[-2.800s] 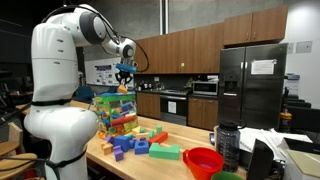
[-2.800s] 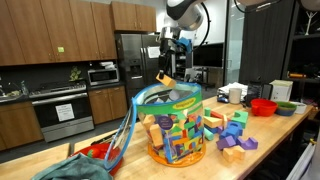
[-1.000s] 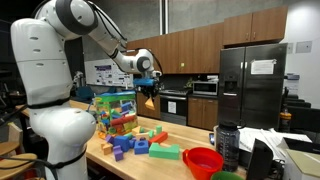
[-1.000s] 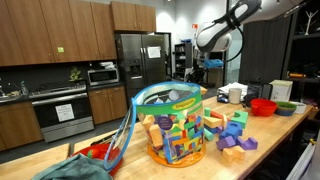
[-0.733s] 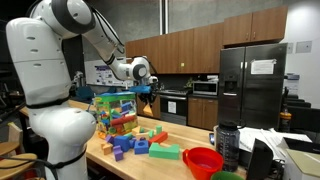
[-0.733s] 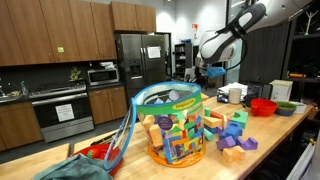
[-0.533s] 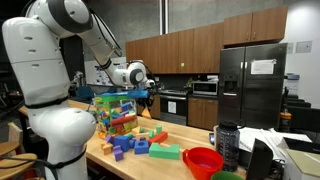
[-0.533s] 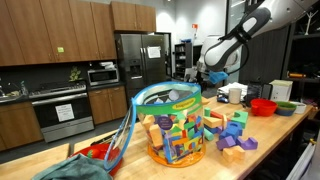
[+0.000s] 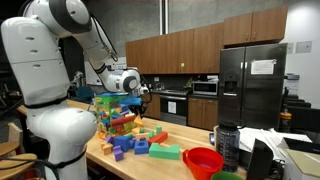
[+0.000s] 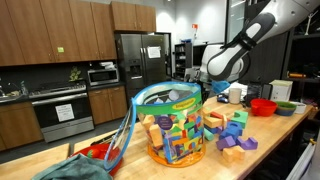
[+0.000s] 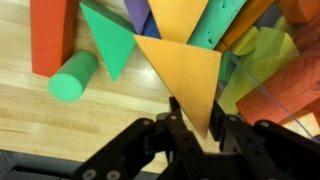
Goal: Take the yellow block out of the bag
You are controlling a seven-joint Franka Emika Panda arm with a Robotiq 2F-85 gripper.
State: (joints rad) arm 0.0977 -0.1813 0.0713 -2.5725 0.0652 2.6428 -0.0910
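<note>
The yellow-orange triangular block (image 11: 185,70) is already outside the bag, so I should next lower my gripper slightly over the loose blocks beside the bag and let go.
My gripper (image 11: 197,115) is shut on a yellow-orange triangular block (image 11: 185,70), whose point sits between the fingers. In both exterior views the gripper (image 9: 140,92) (image 10: 206,86) is low beside the bag, outside it, above the loose blocks on the wooden table. The bag (image 9: 113,110) (image 10: 175,125) is tall see-through plastic with a blue-green top edge (image 10: 165,94). It stands upright and is full of multicoloured blocks. The held block is in sight under the gripper in exterior view 1.
Under the gripper lie a green cylinder (image 11: 74,76), a green triangle (image 11: 112,40) and a red block (image 11: 48,35). Loose blocks (image 9: 130,145) (image 10: 232,130), a red bowl (image 9: 203,160) (image 10: 263,106) and a dark bottle (image 9: 227,145) stand on the table.
My gripper has carried the yellow block from above the bag out to its side and down towards the loose blocks on the table. The bag has not moved.
</note>
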